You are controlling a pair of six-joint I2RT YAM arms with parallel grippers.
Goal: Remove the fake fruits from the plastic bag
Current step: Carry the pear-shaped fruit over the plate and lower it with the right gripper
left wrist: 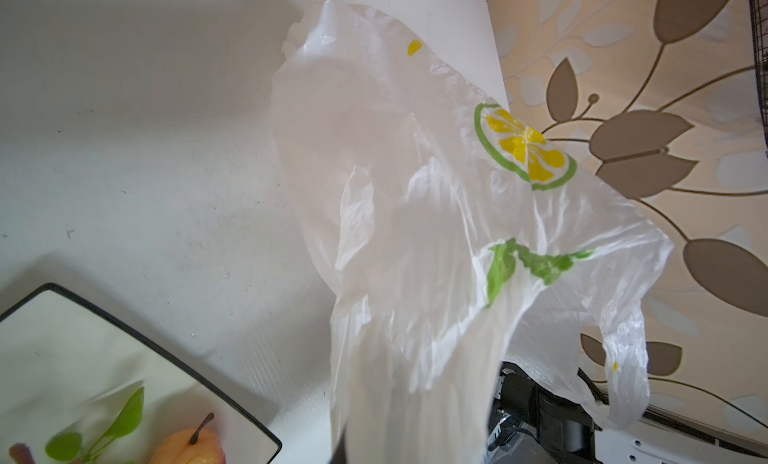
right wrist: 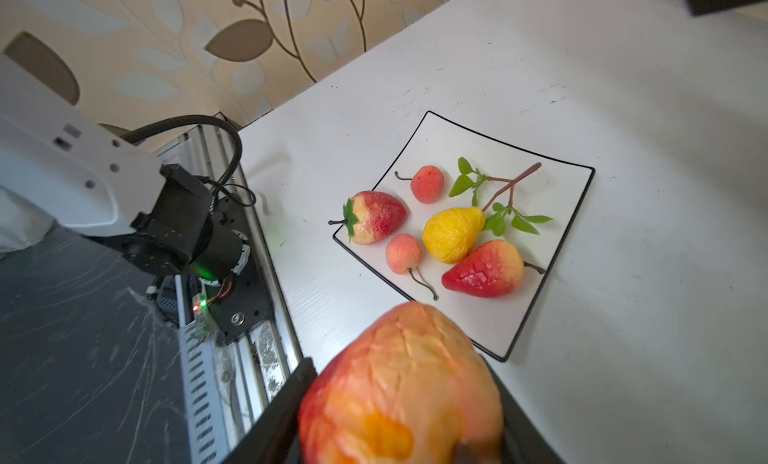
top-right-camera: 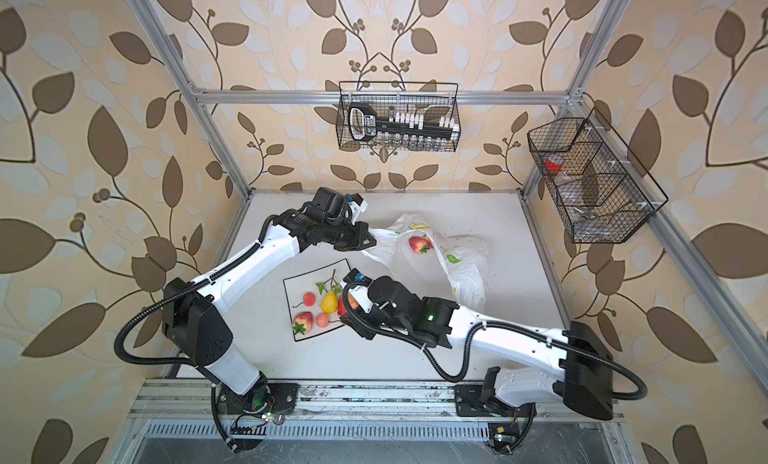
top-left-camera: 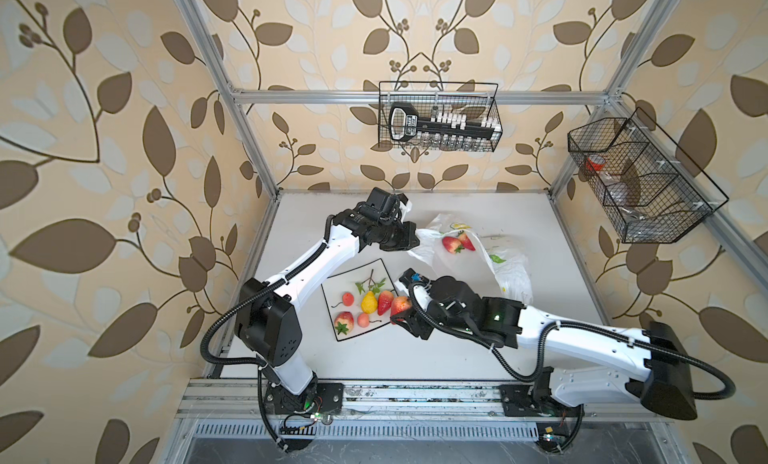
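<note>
Fruits crowd the near half of the plate. I should next move my right gripper outward across the plate and down to the plate's bare corner beyond the red round fruit (top-left-camera: 339, 284) (right wrist: 441, 142) to release.
The plastic bag (top-left-camera: 478, 256) (top-right-camera: 436, 258) lies crumpled on the white table at mid-back. My left gripper (top-left-camera: 415, 234) (top-right-camera: 370, 235) is shut on its near-left edge and holds that edge up; in the left wrist view the bag (left wrist: 415, 233) hides the jaws. Two red strawberries (top-left-camera: 453, 243) (top-right-camera: 417, 244) show inside the bag. My right gripper (top-left-camera: 398, 314) (top-right-camera: 345, 310) (right wrist: 403, 403) is shut on a red-orange strawberry (top-left-camera: 401, 304) (right wrist: 399, 378) over the right edge of the square plate (top-left-camera: 336, 293) (right wrist: 478, 316). On the plate lie a yellow pear (top-left-camera: 369, 303) (right wrist: 453, 234), two strawberries and two small round fruits.
A wire basket (top-left-camera: 438, 116) with a black tool hangs on the back wall, and another wire basket (top-left-camera: 636, 179) hangs on the right wall. Aluminium posts stand at the table's back corners. A metal rail (top-left-camera: 374, 395) carrying both arm bases runs along the front edge.
</note>
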